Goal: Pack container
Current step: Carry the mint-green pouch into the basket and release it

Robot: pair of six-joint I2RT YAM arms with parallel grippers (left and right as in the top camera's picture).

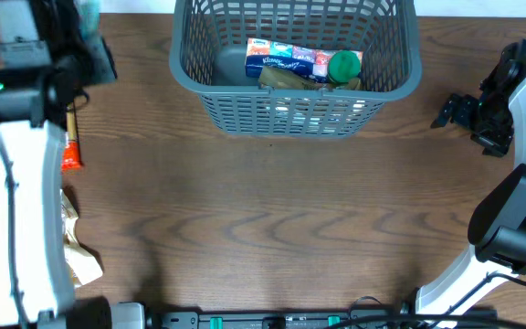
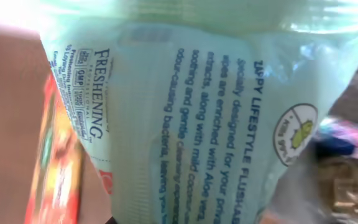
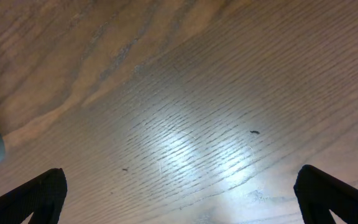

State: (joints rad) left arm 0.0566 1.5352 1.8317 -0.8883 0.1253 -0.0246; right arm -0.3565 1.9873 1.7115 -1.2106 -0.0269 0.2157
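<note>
Next, my left gripper swings across and down to release the packet. This is because the basket's empty end [image 1: 225, 68] lies lower and to its right in the overhead view.
The container [image 1: 295, 108], a dark grey-blue lattice basket, stands at the back centre. In it lie a tissue pack [image 1: 286, 59], a green-lidded item [image 1: 343, 66] and a brown packet [image 1: 292, 80]. My left gripper [image 1: 88, 41] is at the far left, well left of the basket, shut on a pale green wipes packet [image 1: 89, 14]. That packet [image 2: 197, 106] fills the left wrist view and hides the fingers. My right gripper [image 1: 455, 110] is open and empty, right of the basket, low over bare wood [image 3: 182, 199].
An orange-red packet [image 1: 71, 146] lies on the table under the left arm and also shows in the left wrist view [image 2: 58, 168]. A crumpled beige packet [image 1: 78, 251] lies nearer the front left. The table is dark wood.
</note>
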